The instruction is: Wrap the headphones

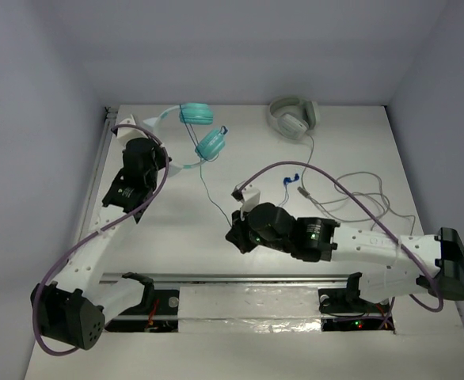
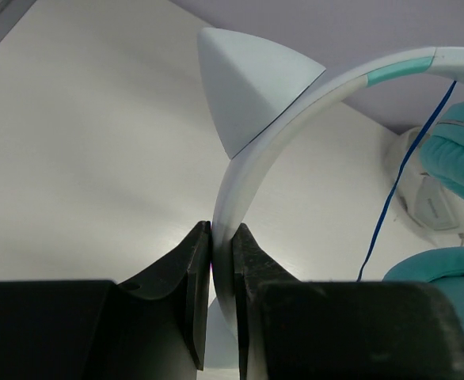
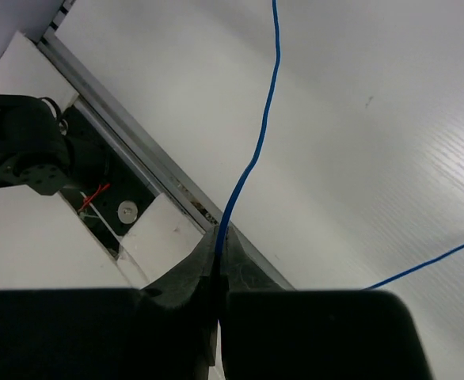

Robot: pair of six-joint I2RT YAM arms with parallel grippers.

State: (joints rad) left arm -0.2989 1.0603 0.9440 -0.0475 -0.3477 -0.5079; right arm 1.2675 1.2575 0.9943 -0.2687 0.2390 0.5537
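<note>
The blue cable's length beyond the cups is unwound, so the robot's right gripper needs to move outward over the bare tabletop near the grey-white headphones and release the blue cable (image 1: 213, 198).
The headphones have two round teal ear cups (image 1: 211, 143) and a pale white-mint headband (image 1: 154, 121) at the back left of the table. My left gripper (image 1: 162, 162) is shut on the headband (image 2: 295, 119), which carries a pale pointed ear (image 2: 252, 83); the jaws (image 2: 222, 237) pinch the band edge-on. The teal cups (image 2: 460, 150) show at the right. The thin blue earbud cable (image 1: 213, 198) runs from the cups to my right gripper (image 1: 236, 229), which is shut on it. In the right wrist view the cable (image 3: 260, 134) rises from the closed jaws (image 3: 220, 237). Its blue earbuds lie mid-table.
Larger grey-white headphones (image 1: 294, 117) sit at the back right, their grey cable (image 1: 351, 198) looping over the right half of the table. A metal rail and open slot with wiring (image 1: 240, 281) run along the near edge. Walls enclose the table on three sides.
</note>
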